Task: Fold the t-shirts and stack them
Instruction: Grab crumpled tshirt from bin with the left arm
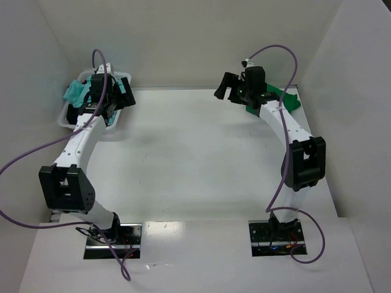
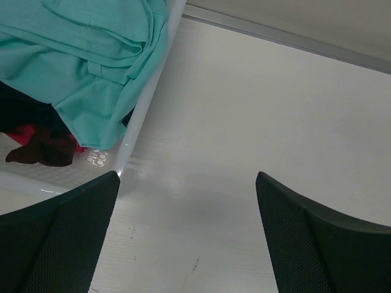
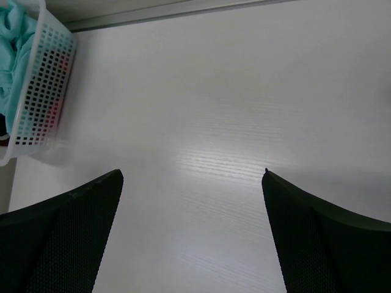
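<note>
The light teal t-shirt is in the basket. My left gripper should first move across the basket's rim, turn and go down onto the crumpled cloth [image 1: 79,93] to get it.
A light teal t-shirt [image 2: 79,61] lies crumpled in the white lattice basket [image 2: 153,91] and hangs over its rim. Black cloth and dark red cloth [image 2: 36,146] lie under it. In the top view the basket [image 1: 67,116] stands at the back left, and the teal shirt [image 1: 76,93] shows in it. A darker green t-shirt [image 1: 287,97] lies on the table at the back right, partly behind my right arm. My left gripper [image 2: 186,175] is open and empty over the bare table just right of the basket. My right gripper [image 3: 192,173] is open and empty above the table.
White walls close the table in at the back and on both sides. From the right wrist view the basket [image 3: 43,91] stands far to the left. Purple cables loop from both arms. Bare white table [image 1: 189,159] lies between the arms.
</note>
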{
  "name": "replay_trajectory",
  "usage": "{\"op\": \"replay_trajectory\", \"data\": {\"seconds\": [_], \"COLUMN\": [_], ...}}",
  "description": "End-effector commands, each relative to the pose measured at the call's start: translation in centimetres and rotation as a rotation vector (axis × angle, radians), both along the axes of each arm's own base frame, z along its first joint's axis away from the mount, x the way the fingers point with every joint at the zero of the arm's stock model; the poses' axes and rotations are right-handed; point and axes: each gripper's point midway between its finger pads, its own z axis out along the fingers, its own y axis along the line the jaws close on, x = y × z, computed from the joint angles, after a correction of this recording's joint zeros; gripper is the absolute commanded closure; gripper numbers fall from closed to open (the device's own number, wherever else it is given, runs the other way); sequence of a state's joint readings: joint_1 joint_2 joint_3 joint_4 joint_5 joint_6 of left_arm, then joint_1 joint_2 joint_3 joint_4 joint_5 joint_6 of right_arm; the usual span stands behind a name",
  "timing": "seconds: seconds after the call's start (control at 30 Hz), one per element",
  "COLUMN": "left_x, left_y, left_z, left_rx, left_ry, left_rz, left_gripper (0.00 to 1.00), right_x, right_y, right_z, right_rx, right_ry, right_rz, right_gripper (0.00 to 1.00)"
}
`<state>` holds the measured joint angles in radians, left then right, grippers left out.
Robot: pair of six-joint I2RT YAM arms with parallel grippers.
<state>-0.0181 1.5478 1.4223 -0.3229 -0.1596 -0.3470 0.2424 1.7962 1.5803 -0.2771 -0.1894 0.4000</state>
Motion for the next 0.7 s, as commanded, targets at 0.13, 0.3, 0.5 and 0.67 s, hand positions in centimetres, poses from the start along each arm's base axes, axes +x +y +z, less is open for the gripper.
{"op": "replay_trajectory", "data": {"seconds": [0.13, 0.3, 0.5, 0.67], "left_x": [1.3, 4.7, 9.6, 11.7], "left_y": [2.1, 7.6, 13.1, 17.0], "left_z": [2.3, 3.2, 0.7, -1.5], "left_rx": [0.066, -0.132, -0.155, -0.124], "left_ry": [-0.058, -0.091, -0.088, -0.062], "left_rz": [0.065, 0.214, 0.32, 0.382], "left_gripper": [0.0, 0.0, 0.0, 0.0], "right_x": [1.2, 1.8, 2.1, 2.2], "right_y": [0.6, 0.8, 1.1, 0.8], "right_z": [2.3, 2.4, 3.0, 2.6], "right_rx": [0.042, 0.043, 0.069, 0.072], "right_ry": [-0.052, -0.059, -0.067, -0.054], "right_rz": [-0.022, -0.022, -0.021, -0.05], "right_gripper": [0.0, 0.0, 0.0, 0.0]}}
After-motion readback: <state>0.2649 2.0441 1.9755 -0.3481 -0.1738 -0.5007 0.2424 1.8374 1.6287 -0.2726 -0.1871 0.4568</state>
